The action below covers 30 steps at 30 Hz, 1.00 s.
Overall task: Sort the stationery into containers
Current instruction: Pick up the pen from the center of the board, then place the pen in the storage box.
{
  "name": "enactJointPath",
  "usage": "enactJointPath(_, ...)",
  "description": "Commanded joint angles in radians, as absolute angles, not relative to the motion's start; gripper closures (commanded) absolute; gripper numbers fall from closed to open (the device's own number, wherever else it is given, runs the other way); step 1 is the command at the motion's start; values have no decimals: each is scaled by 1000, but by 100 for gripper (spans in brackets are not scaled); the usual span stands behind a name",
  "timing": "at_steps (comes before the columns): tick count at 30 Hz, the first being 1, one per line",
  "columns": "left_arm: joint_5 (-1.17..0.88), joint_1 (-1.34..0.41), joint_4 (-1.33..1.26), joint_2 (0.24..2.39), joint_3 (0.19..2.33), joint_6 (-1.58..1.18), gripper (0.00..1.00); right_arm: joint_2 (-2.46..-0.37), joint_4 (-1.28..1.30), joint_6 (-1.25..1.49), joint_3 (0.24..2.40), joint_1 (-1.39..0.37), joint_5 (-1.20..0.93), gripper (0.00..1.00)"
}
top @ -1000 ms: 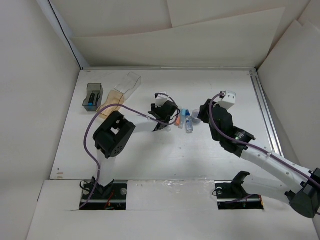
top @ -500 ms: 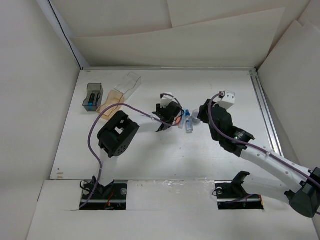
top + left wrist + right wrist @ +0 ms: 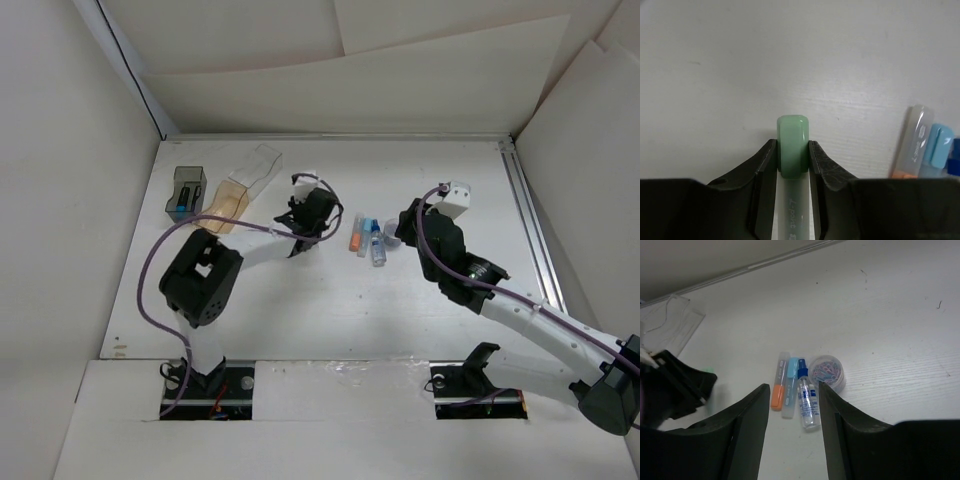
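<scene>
I will first raise the green-capped marker with my left gripper and move it to the left in the top view. Then I will lower it over the amber bin [image 3: 227, 205], which is empty.
My left gripper [image 3: 306, 207] is shut on a green-capped marker [image 3: 793, 145], held above the table a little right of the amber bin [image 3: 228, 200]. An orange marker [image 3: 355, 236], a light-blue marker [image 3: 364, 236] and a clear blue-capped bottle [image 3: 377, 244] lie side by side mid-table; they also show in the right wrist view as the orange marker [image 3: 778, 387], the blue marker [image 3: 791, 385] and the bottle [image 3: 806, 397]. My right gripper [image 3: 794, 415] is open and empty just right of them. The dark grey bin [image 3: 186, 193] holds markers. The clear bin [image 3: 254, 166] lies behind the amber one.
A small round clear tub of coloured paper clips [image 3: 827, 371] sits right of the bottle. White walls enclose the table on the left, back and right. A metal rail [image 3: 530, 220] runs along the right edge.
My left gripper has closed on the green marker beside the group and carried it left, toward the bins. The right arm has not moved.
</scene>
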<state>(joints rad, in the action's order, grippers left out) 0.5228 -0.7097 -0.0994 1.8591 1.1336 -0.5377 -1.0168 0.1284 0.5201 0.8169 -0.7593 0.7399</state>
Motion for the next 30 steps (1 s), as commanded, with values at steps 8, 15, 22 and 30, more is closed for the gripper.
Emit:
enactJointPath(8,436,-427,-137,1574,1121,-456,93,-1006,98,511,853,-755,747,50)
enactJointPath(15,377,-244,-155,1627,1259,-254,92,-1006,98,511,853,-755,747,50)
enactJointPath(22,358,-201,-133,1687,1339,18,90,-974,98,511,844,-755,747,50)
enactJointPath(30,379,-178,-155,1736,1292,146,92,-963,98,511,844,-755,747,50)
